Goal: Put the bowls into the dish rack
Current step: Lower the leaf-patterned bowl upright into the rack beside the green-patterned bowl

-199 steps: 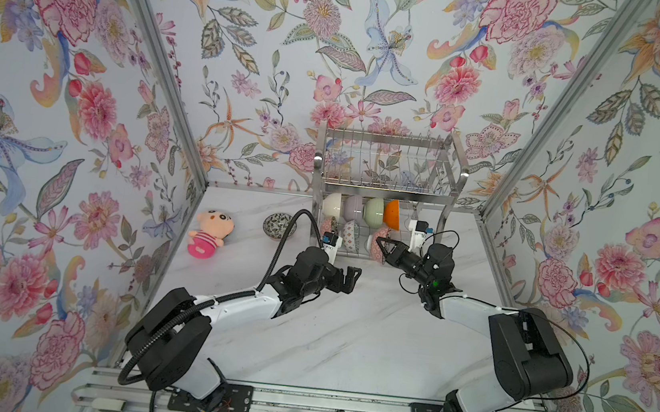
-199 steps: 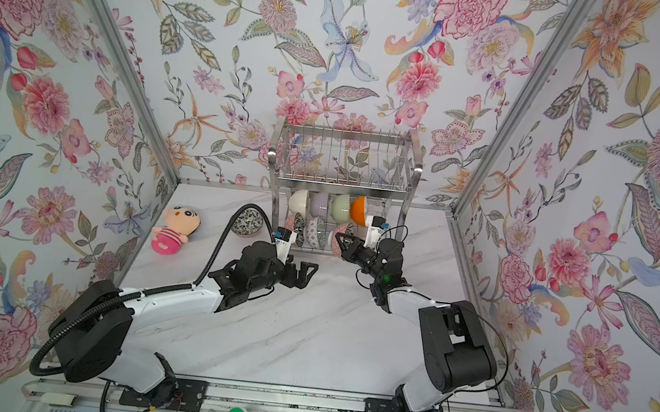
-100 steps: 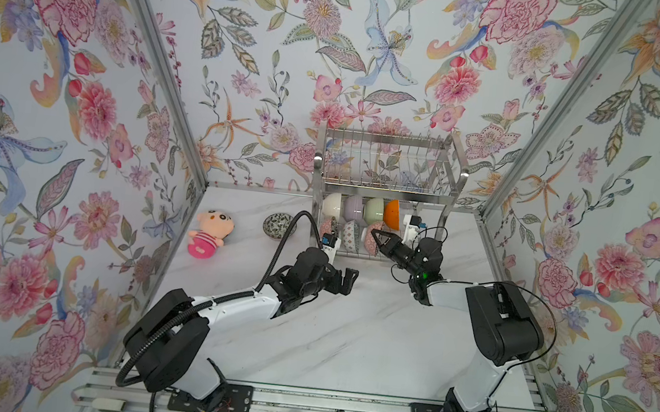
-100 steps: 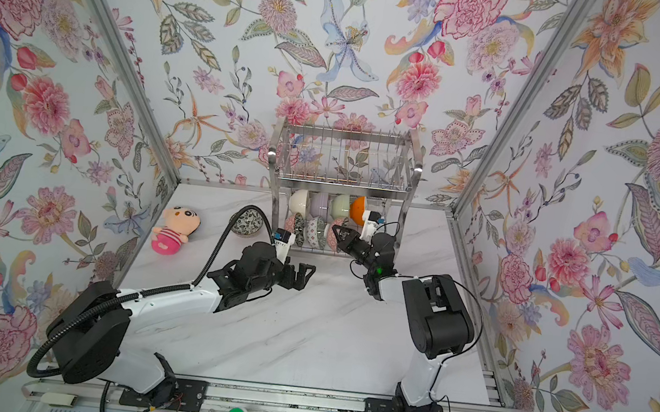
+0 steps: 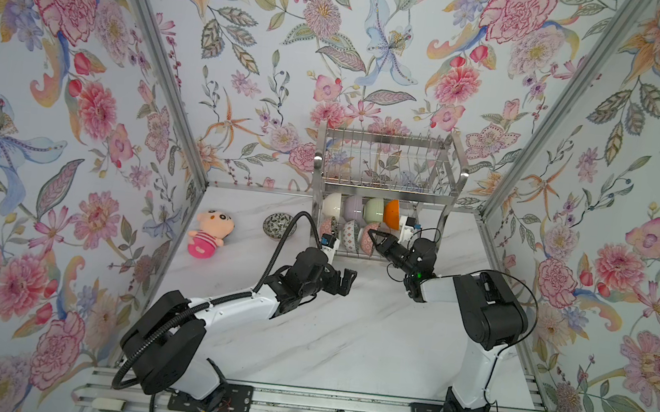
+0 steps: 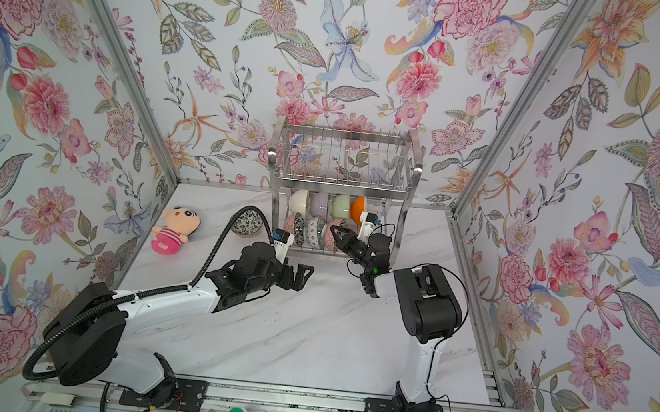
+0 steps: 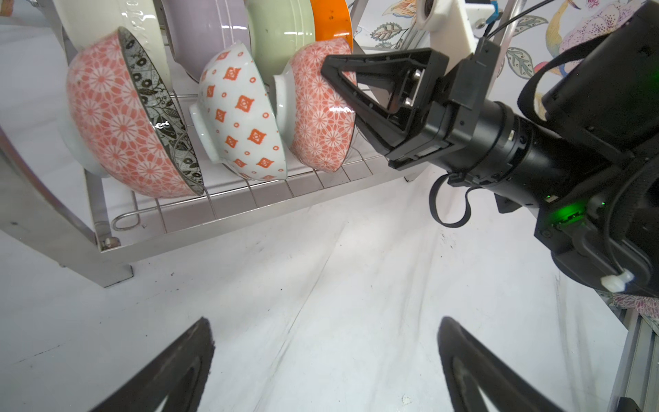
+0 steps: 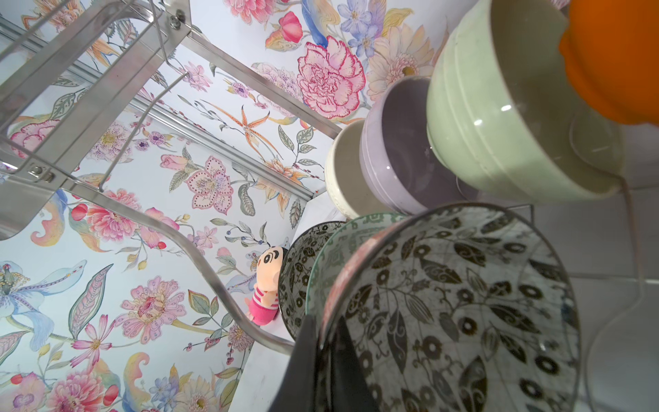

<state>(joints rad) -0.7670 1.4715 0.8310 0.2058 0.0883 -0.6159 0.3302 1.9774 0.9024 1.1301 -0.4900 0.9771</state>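
My right gripper should next stay steady over the lower shelf's front wires and let go of the small bowl's rim, because the bowl already stands on edge there.
The dish rack (image 5: pixel 389 139) stands at the back of the table. Its lower shelf (image 7: pixel 228 210) holds cream, lilac, green and orange bowls behind three smaller patterned ones. My right gripper (image 5: pixel 374 234) (image 8: pixel 322 323) is shut on the rim of the rightmost small bowl (image 7: pixel 317 117) (image 8: pixel 456 306), pink outside and leaf-patterned inside, which stands on edge on the shelf. My left gripper (image 5: pixel 348 278) (image 7: pixel 325 321) hangs open and empty over the table before the rack. One more leaf-patterned bowl (image 5: pixel 279 225) sits on the table left of the rack.
A pink plush doll (image 5: pixel 208 232) lies at the back left of the marble table (image 5: pixel 347 342). The rack's upper shelf (image 6: pixel 345 162) overhangs the bowls. Floral walls close in on three sides.
My right gripper has pushed a little further into the rack with the bowl, and its arm has folded more upright. The left arm has hardly moved.
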